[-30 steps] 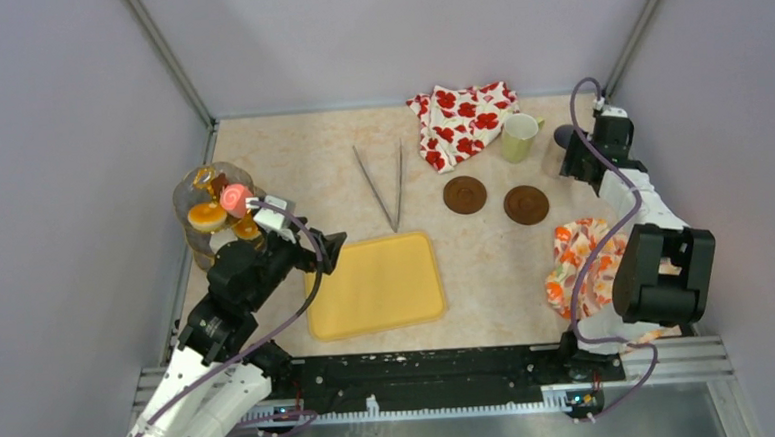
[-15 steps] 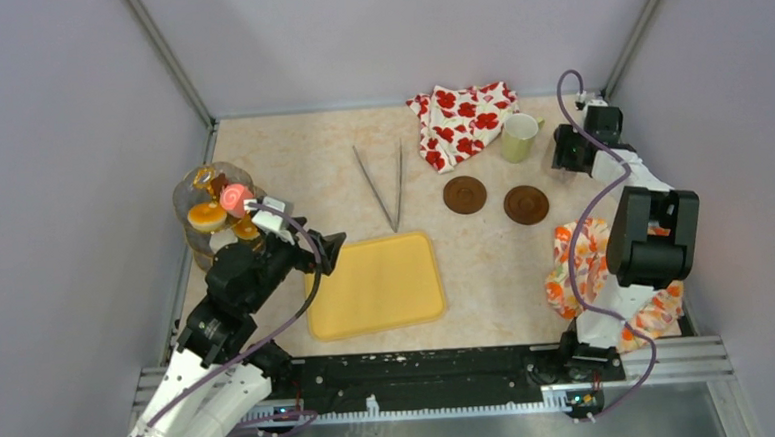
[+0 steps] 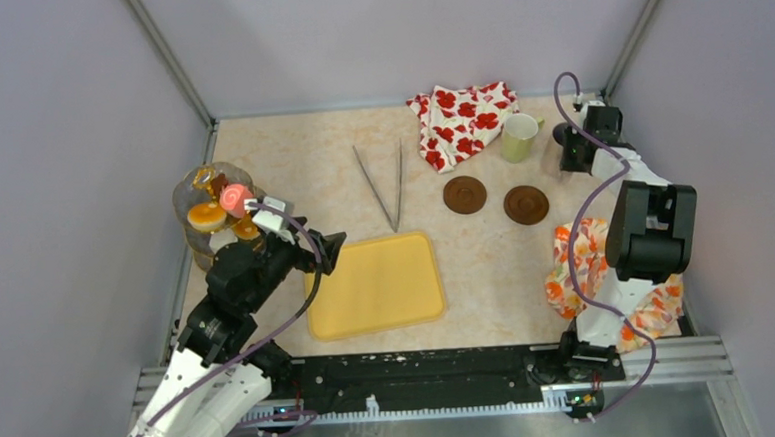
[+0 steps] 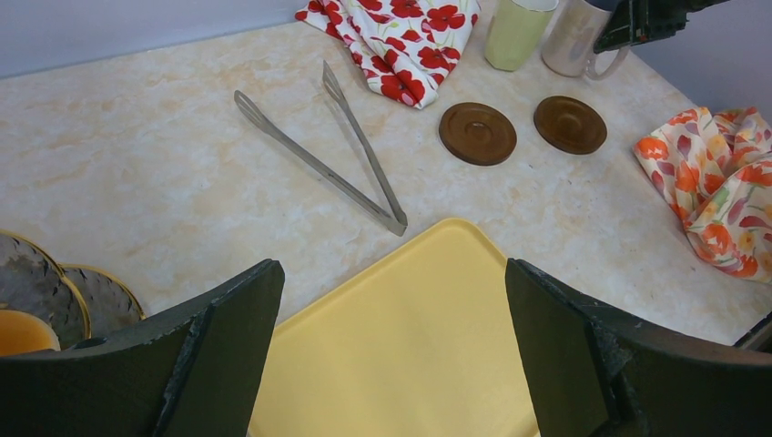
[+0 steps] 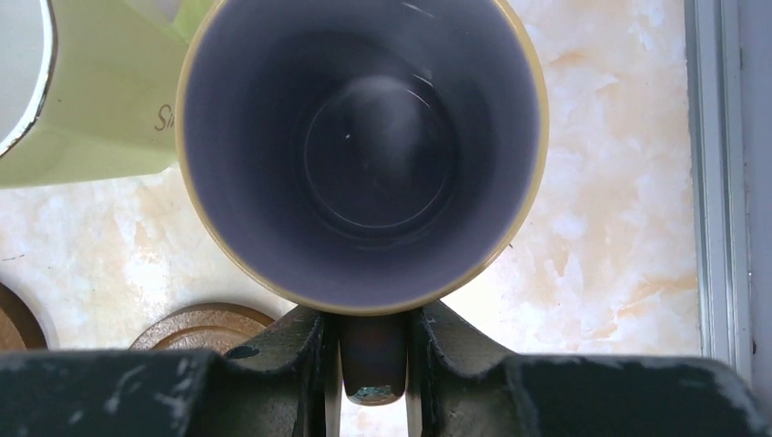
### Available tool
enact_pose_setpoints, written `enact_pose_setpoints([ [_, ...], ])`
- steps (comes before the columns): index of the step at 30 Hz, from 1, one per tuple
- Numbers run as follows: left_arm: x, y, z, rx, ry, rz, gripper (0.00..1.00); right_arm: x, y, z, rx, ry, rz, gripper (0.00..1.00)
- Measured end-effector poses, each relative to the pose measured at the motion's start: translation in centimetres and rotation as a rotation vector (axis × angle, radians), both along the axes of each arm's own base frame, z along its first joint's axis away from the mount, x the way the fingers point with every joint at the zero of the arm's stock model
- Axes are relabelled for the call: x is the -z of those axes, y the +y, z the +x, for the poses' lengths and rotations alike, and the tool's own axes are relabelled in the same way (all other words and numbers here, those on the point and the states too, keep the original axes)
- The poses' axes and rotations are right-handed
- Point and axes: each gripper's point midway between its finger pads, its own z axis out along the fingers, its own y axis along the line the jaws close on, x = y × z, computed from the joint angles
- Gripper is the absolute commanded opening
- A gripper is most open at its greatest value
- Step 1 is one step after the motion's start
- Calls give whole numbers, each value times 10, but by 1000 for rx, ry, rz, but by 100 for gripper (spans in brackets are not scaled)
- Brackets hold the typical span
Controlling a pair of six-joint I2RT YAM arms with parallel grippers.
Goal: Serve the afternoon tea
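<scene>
I will next carry the greyish mug [image 5: 364, 155] back and to the left in the top view with my right gripper and release it on the nearer coaster [image 5: 202, 330], which is empty.
The greyish mug [image 5: 364, 155] stands upright at the far right of the table [image 3: 562, 132], next to the pale-yellow mug [image 3: 517, 137] [image 5: 91, 100]. My right gripper [image 5: 373, 339] [image 3: 574, 149] is shut on the greyish mug's handle, a finger pressed on each side. Toy sweets, among them a pink roll [image 3: 234, 198] and an orange tart [image 3: 206, 216], sit on a glass stand [image 3: 194, 187] at the left edge. My left gripper [image 4: 391, 309] [image 3: 330, 250] hangs open and holds nothing over the left part of the yellow tray [image 3: 387, 289] [image 4: 428, 355].
Two brown coasters [image 3: 464, 194] [image 3: 526, 204] lie in front of the mugs. Metal tongs [image 3: 387, 183] lie behind the tray. A red-flowered cloth [image 3: 463, 119] is at the back, an orange-flowered cloth [image 3: 581, 258] by the right arm. Walls close in on three sides.
My right gripper has closed on the greyish mug's handle after shifting a little toward it. The left arm has stayed still.
</scene>
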Motion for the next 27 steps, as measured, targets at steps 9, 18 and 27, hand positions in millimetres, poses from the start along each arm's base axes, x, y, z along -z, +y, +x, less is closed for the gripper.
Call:
enact_pose_setpoints([
  [9,2,-1,1,0,7,4,99,-13,-1,-5,5,-20,-15,0],
  [18,2,-1,1,0,7,4,99,-46,5,-25,55,-120,18,0],
  [27,2,-1,1,-1,7,5,99,-58,33,-62,70,-169,41,0],
])
